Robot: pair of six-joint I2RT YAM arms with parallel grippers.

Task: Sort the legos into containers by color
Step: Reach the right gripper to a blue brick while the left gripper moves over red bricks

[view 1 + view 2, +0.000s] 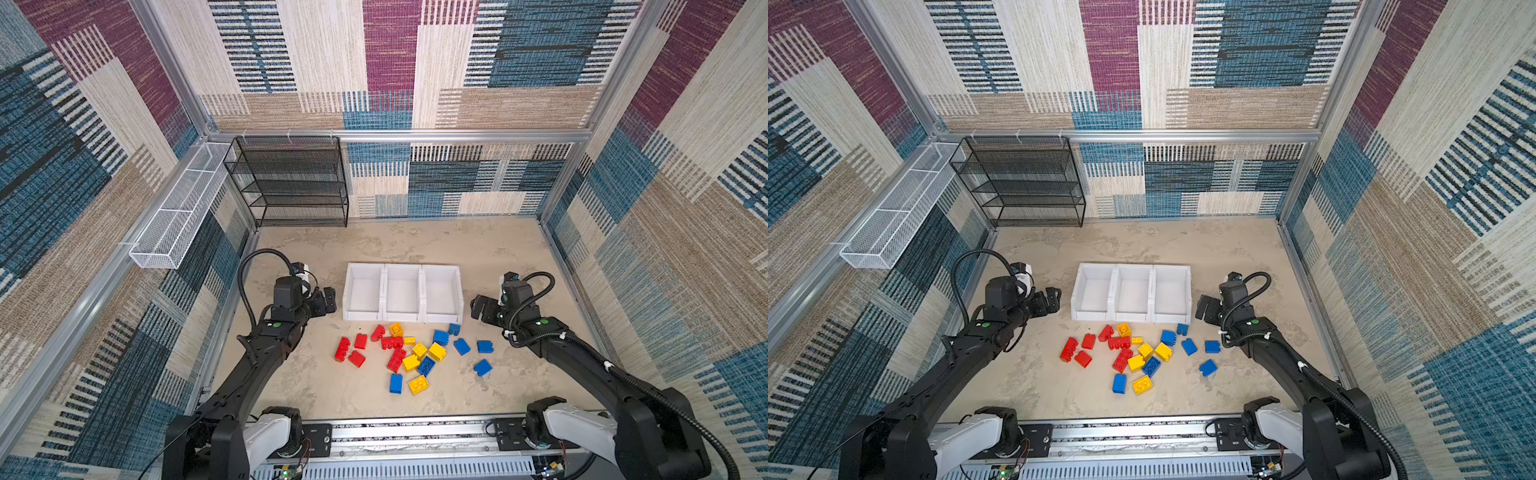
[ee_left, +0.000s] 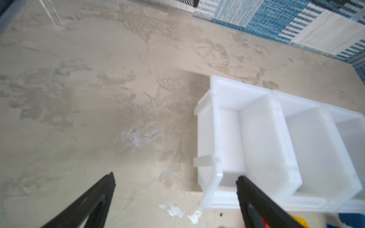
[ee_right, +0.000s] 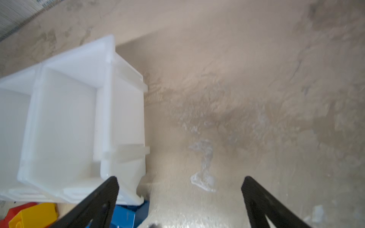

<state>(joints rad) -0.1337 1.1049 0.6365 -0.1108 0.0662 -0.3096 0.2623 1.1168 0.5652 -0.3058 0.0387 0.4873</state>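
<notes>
My right gripper draws back toward my base next and comes down over a blue lego (image 1: 485,346), which lies below with bare floor around it.
Several red (image 1: 356,348), yellow (image 1: 436,351) and blue (image 1: 462,346) legos lie scattered on the beige floor, just in front of the containers (image 1: 401,316), three joined white bins with nothing showing inside. Both top views show them, the bins' front wall (image 1: 1131,316) too. My left gripper (image 1: 326,301) hovers open beside the left bin's outer wall (image 2: 207,138), with nothing between its fingers (image 2: 176,175). My right gripper (image 1: 478,307) stands open next to the right bin (image 3: 122,110), over bare floor (image 3: 180,177). A blue lego (image 3: 126,215) and a yellow one (image 3: 33,215) sit below that bin.
A black mesh shelf rack (image 1: 291,183) stands at the back left corner. A long white wire basket (image 1: 178,216) hangs on the left wall. Patterned walls enclose the floor on three sides, and a metal rail (image 1: 415,432) runs along the front.
</notes>
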